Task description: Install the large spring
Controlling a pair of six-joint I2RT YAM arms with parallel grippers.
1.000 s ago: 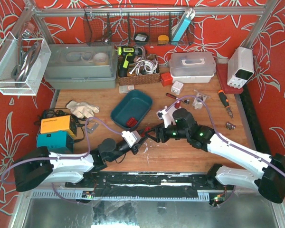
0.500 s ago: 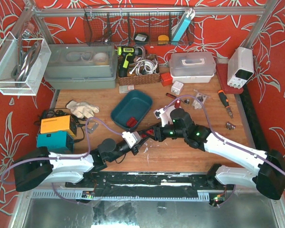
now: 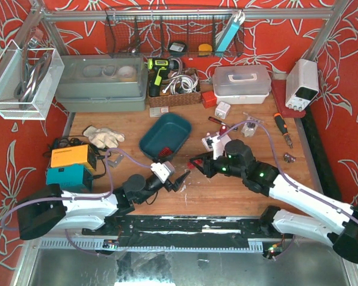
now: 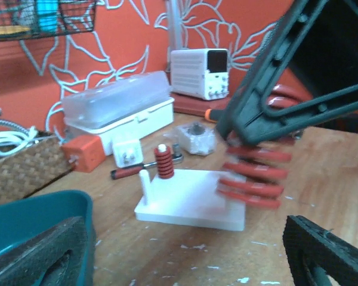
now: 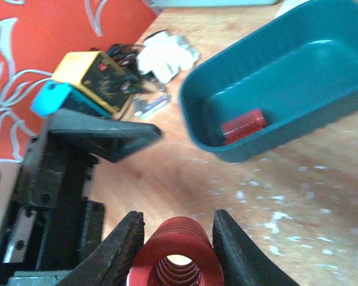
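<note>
The spring hangs short of the plate (image 4: 191, 199), so my right gripper should move away from the teal tray, down over the plate's side farthest from the tray, and let go.
The large spring (image 5: 178, 259), red and thick-coiled, sits between my right gripper's (image 5: 178, 219) fingers, which are shut on it. In the left wrist view the same spring (image 4: 253, 173) hangs in those black fingers just above the near right corner of a white base plate (image 4: 191, 199). On the plate, a small red spring (image 4: 163, 161) sits on one peg, next to a bare white peg (image 4: 144, 182). My left gripper (image 4: 185, 238) is open wide and holds nothing. From above, it (image 3: 178, 179) sits just left of the right gripper (image 3: 196, 164).
A teal tray (image 3: 164, 136) behind the grippers holds a red spring (image 5: 243, 126). Behind the plate lie a red-handled ratchet wrench (image 4: 128, 171), a white adapter (image 4: 126, 154), an orange box (image 4: 83, 154) and a clear lidded case (image 4: 119, 110). Yellow and blue boxes (image 3: 71, 167) stand at the left.
My left gripper has opened and let go of the large spring. My right gripper has closed on it and drawn back a little to the right.
</note>
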